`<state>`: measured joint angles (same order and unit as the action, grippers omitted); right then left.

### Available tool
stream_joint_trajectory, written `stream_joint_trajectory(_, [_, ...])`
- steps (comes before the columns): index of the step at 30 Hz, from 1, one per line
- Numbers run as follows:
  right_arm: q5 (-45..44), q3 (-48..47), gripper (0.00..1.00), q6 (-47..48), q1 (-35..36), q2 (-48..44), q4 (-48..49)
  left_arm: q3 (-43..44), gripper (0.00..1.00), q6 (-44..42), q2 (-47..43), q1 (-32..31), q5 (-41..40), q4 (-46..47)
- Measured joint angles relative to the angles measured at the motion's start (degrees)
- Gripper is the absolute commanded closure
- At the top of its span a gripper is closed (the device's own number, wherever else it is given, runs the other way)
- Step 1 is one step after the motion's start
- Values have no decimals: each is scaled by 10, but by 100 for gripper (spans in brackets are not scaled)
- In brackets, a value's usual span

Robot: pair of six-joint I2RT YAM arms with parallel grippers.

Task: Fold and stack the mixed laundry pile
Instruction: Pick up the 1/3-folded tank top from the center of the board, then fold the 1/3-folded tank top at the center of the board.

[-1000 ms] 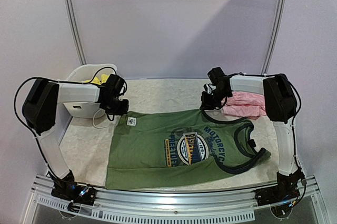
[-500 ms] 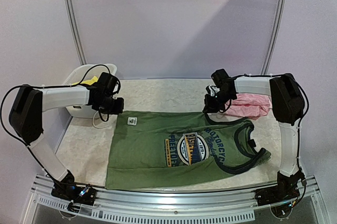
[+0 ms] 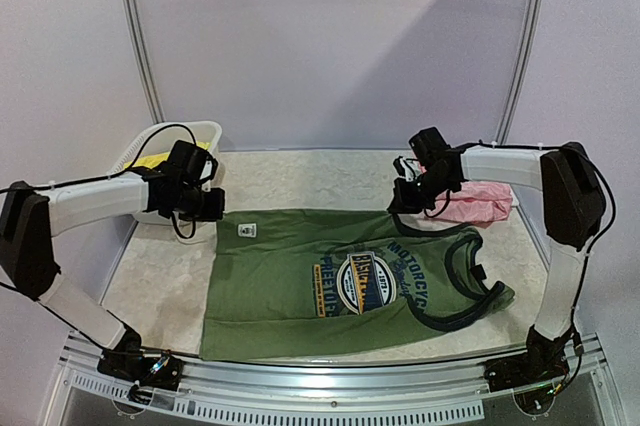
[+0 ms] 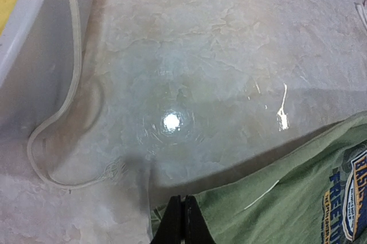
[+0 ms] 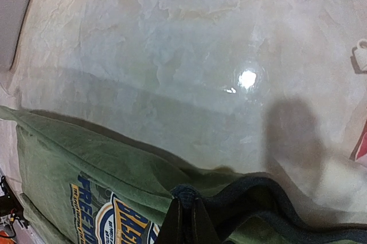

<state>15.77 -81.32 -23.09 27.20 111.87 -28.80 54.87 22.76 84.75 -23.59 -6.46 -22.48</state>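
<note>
The lettering beside the round graphic lies back from my right gripper, so I need to draw the gripper back next and release the tank top's dark blue shoulder trim over that lettering.
The olive-green tank top (image 3: pixel 290 276) lies on the table with its near side folded over and its far edge held up by my grippers, its round blue-orange graphic (image 3: pixel 365 281) facing up. My left gripper (image 3: pixel 208 208) is shut on its far left hem corner; in the left wrist view the black jaws (image 4: pixel 183 208) meet on the green cloth (image 4: pixel 275 198). My right gripper (image 3: pixel 402 203) is shut on the dark blue shoulder trim, which bunches between the jaws (image 5: pixel 187 201) in the right wrist view, with the green cloth (image 5: pixel 86 152) stretching away to the left. A pink garment (image 3: pixel 478 201) lies at the far right. Yellow cloth (image 3: pixel 150 160) lies in the basket.
The white plastic basket (image 3: pixel 200 129) stands at the far left corner, its wall (image 4: pixel 23 20) close to my left gripper. A white cord (image 4: pixel 74 83) loops on the marbled tabletop (image 3: pixel 310 181) beside it. The metal rail (image 3: pixel 330 386) runs along the near edge.
My left arm has swung outward to the left and the right gripper has shifted slightly right. The tank top's far edge is drawn wider and straighter between them.
</note>
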Motion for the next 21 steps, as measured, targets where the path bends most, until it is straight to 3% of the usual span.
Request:
stream_joint_trajectory(9, [-29,68,100,0,26,-70,21,-49,100,12,-83,-14,-7,-12])
stream_joint_trajectory(21, [-81,123,99,-2,73,-89,46,-116,100,28,-94,-43,-23,-8])
